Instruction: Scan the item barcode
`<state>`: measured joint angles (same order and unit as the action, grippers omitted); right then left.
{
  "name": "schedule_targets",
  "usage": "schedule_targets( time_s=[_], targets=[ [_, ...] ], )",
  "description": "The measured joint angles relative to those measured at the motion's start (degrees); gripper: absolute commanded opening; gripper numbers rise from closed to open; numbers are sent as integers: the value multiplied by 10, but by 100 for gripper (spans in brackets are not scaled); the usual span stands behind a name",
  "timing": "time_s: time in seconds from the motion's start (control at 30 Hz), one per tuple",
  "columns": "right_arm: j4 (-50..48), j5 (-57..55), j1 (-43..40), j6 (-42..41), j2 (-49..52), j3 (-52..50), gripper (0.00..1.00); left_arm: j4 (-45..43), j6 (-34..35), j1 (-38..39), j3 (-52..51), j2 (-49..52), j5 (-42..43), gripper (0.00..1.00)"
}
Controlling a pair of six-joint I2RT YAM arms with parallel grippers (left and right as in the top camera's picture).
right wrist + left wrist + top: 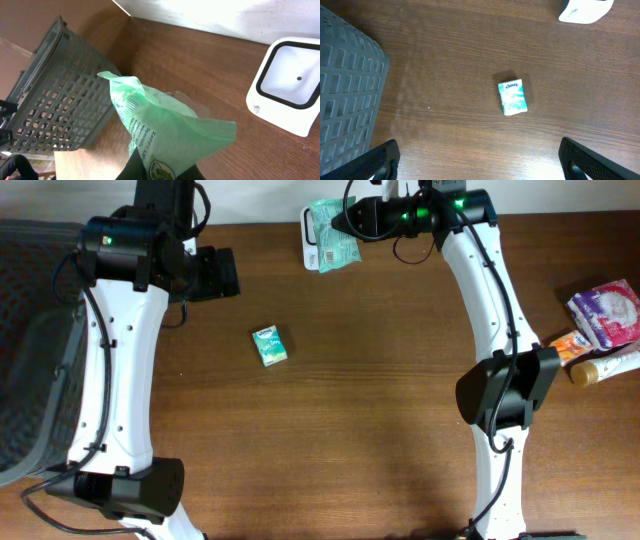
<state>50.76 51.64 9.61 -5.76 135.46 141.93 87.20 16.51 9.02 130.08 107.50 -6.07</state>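
The right gripper swings back from the white scanner next and turns the packet down. It then lowers the packet onto the empty wood [350, 346] in the middle of the table.
My right gripper [352, 220] [162, 173] is shut on a green plastic packet [331, 230] [160, 130], holding it in the air at the table's far edge. The packet hangs right beside the white barcode scanner [310, 242] [289, 85] [584, 9]; printed text and a small barcode patch show on its left face in the right wrist view. My left gripper [215, 273] [480, 162] is open and empty above the table. A small teal tissue pack [269, 345] [513, 97] lies flat on the wood ahead of it.
A grey slatted basket [30, 350] [345, 100] [55, 95] stands at the table's left side. On the right edge lie a purple packet [607, 312], an orange item [570, 345] and a yellow tube [605, 366].
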Motion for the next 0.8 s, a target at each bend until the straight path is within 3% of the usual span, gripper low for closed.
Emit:
schedule_targets(
  time_s=[0.2, 0.37, 0.47, 0.57, 0.63, 0.8],
  targets=[
    [4, -2, 0, 0, 0, 0, 4, 0, 0, 0, 0, 0, 0, 99],
    [67, -75, 6, -5, 0, 0, 4, 0, 0, 0, 0, 0, 0, 99],
    [134, -207, 23, -41, 0, 0, 4, 0, 0, 0, 0, 0, 0, 99],
    [237, -483, 63, -80, 1, 0, 4, 0, 0, 0, 0, 0, 0, 99],
    [272, -607, 82, -92, 2, -2, 4, 0, 0, 0, 0, 0, 0, 99],
    [260, -804, 98, -147, 7, -121, 6, 0, 0, 0, 0, 0, 0, 99]
  ],
)
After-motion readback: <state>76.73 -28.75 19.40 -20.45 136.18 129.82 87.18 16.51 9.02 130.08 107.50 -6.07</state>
